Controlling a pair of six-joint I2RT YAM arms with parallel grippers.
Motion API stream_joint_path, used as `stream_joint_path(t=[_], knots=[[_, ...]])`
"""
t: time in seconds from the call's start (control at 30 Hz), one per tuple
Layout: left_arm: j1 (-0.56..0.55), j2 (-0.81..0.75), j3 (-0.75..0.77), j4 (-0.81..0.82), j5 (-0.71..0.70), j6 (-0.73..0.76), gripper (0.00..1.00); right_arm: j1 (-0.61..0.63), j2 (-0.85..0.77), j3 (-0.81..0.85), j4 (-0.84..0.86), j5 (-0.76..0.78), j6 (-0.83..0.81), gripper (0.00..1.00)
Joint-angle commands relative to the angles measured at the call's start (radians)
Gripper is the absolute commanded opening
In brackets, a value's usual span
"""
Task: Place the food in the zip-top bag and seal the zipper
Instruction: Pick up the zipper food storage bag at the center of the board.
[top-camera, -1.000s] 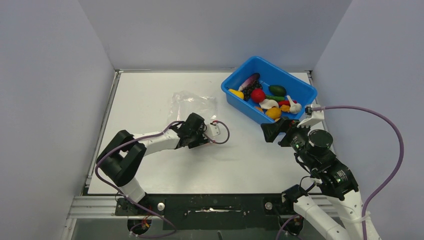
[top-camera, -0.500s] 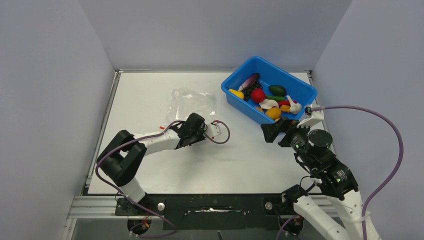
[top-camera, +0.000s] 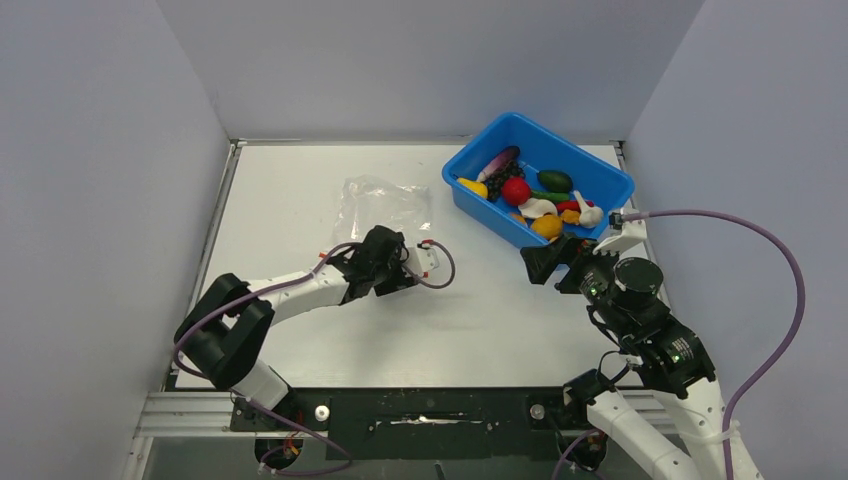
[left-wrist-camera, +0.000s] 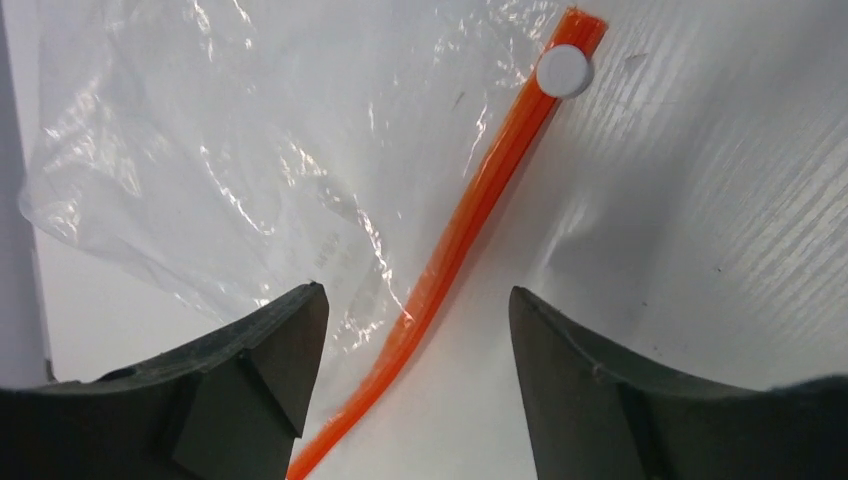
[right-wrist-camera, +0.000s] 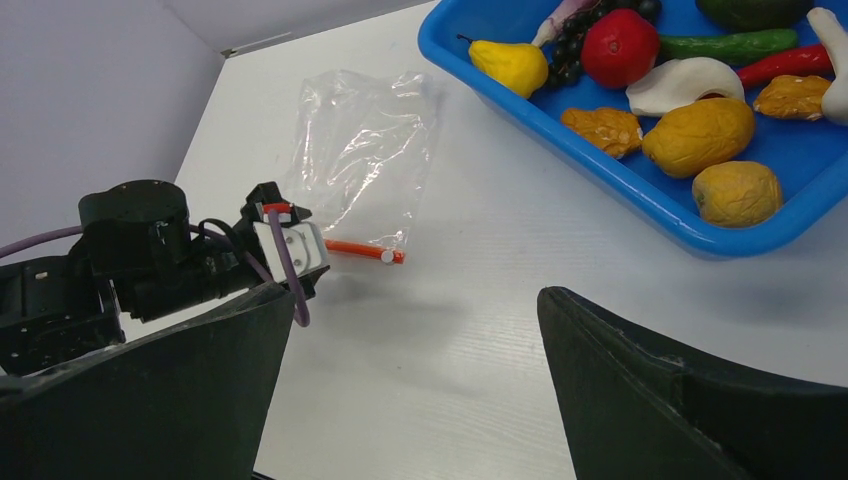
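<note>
Next, the left gripper comes down onto the zipper's middle part (left-wrist-camera: 412, 315) and closes there, short of the slider, since the orange zipper (left-wrist-camera: 470, 230) already runs between the open fingers.
The clear zip-top bag (top-camera: 385, 203) lies flat on the white table left of centre; it also shows in the left wrist view (left-wrist-camera: 220, 150) and the right wrist view (right-wrist-camera: 365, 150). Its orange zipper (left-wrist-camera: 470, 230) carries a white slider (left-wrist-camera: 565, 70) at the far end. My left gripper (top-camera: 380, 262) is open, low over the bag's near edge, and its jaws (left-wrist-camera: 415, 320) straddle the zipper without touching it. The food (top-camera: 530, 195) lies in the blue tub: a red ball (right-wrist-camera: 620, 45), a yellow pear (right-wrist-camera: 510, 65), grapes, orange pieces. My right gripper (top-camera: 545, 262) is open and empty.
The blue tub (top-camera: 478, 205) stands at the back right, its near wall just beyond my right gripper. Grey walls close in the table on the left, back and right. A purple cable loops beside my left wrist (top-camera: 445, 270).
My left arm's elbow has swung left and toward the near edge, and its gripper has shifted slightly left over the zipper. The right arm has not moved.
</note>
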Motion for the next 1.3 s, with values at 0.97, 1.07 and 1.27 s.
stream_joint_path(t=[0.97, 1.07, 1.27], knots=[[0.047, 0.046, -0.003, 0.105, 0.003, 0.109, 0.00, -0.009, -0.017, 0.003, 0.015, 0.012, 0.022, 0.98], [0.042, -0.010, 0.009, 0.104, 0.019, 0.035, 0.00, -0.009, -0.021, -0.012, 0.024, 0.003, 0.036, 0.98], [0.038, -0.107, 0.033, 0.113, 0.051, -0.146, 0.00, -0.008, -0.028, -0.059, 0.072, -0.054, 0.088, 1.00]])
